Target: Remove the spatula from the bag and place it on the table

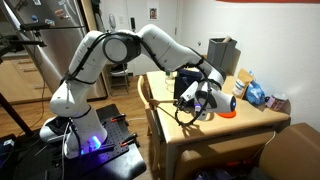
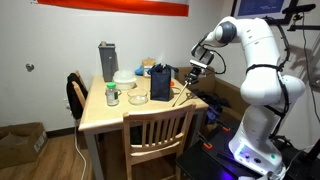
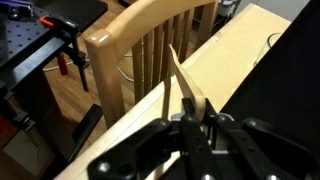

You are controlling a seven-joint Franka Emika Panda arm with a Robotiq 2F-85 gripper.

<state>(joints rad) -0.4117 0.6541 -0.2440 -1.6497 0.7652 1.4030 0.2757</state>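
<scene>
The spatula's blade still slants steeply down, so my gripper will next lower and tilt flatter over the bare tabletop between the bag (image 2: 160,82) and the chair to release it.
My gripper (image 3: 190,118) is shut on a light wooden spatula (image 3: 180,85), whose blade sticks out past the fingertips. In the wrist view it hangs over the edge of the tan wooden table (image 3: 232,58). The black fabric bag (image 2: 160,82) stands upright on the table (image 2: 110,112). The gripper (image 2: 193,72) is beside the bag, off its side and above the table edge. In an exterior view the gripper (image 1: 202,100) is in front of the bag (image 1: 186,84). A dark mass at the right of the wrist view (image 3: 295,95) may be the bag.
A grey box-shaped bin (image 2: 107,60) stands at the table's back. A white bowl (image 2: 125,78) and a small jar (image 2: 112,96) sit near it. Snack packs (image 1: 256,94) and an orange item (image 1: 228,113) lie on the table. A wooden chair (image 3: 130,50) stands close under the gripper.
</scene>
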